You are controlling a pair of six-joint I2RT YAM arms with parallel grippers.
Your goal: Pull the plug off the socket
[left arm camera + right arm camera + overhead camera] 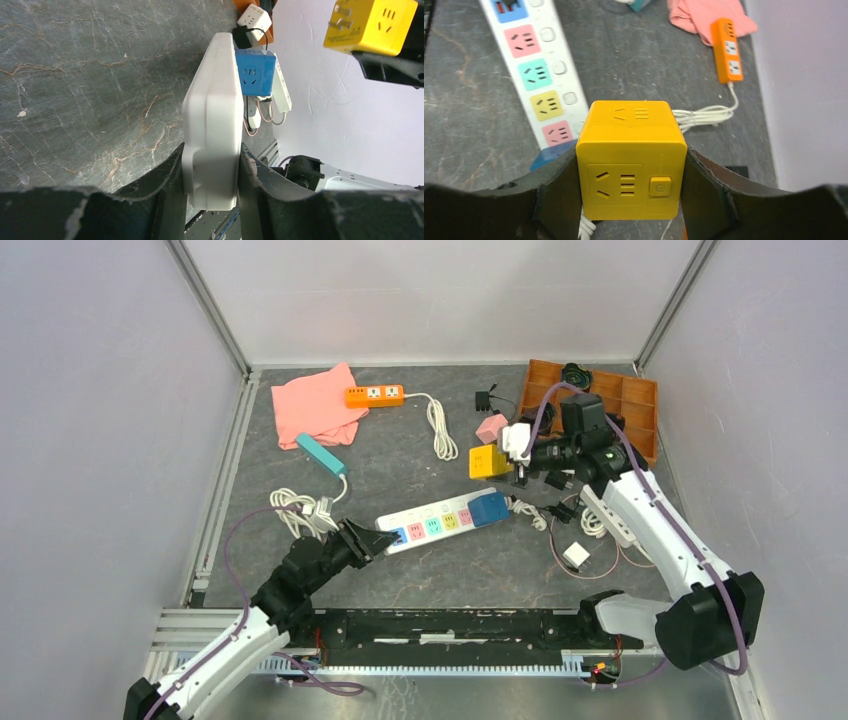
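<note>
The yellow cube (485, 462) hangs clear of the socket. My right gripper should next move toward the orange tray, then down to the table by the tray's near corner.
The socket (440, 520) is a long white strip with pastel outlets, lying across the middle of the table. My left gripper (385, 537) is shut on its left end, and the left wrist view shows the white body (212, 125) squeezed between both fingers (165, 190). A blue cube adapter (488, 508) sits on the strip's right end. The plug, a yellow cube (485, 462), hangs in the air above and behind that end, clear of the strip, with its prongs bare (342, 15). My right gripper (631, 185) is shut on the yellow cube (631, 160).
An orange power strip (375, 396) and pink cloth (315, 405) lie at the back left. Right of centre is a pink cube (490, 428). An orange tray (600, 400) stands at the back right. A white cube (576, 555), a plain white strip (610, 520) and loose cords lie under the right arm. A coiled cord (300, 510) lies by the left gripper.
</note>
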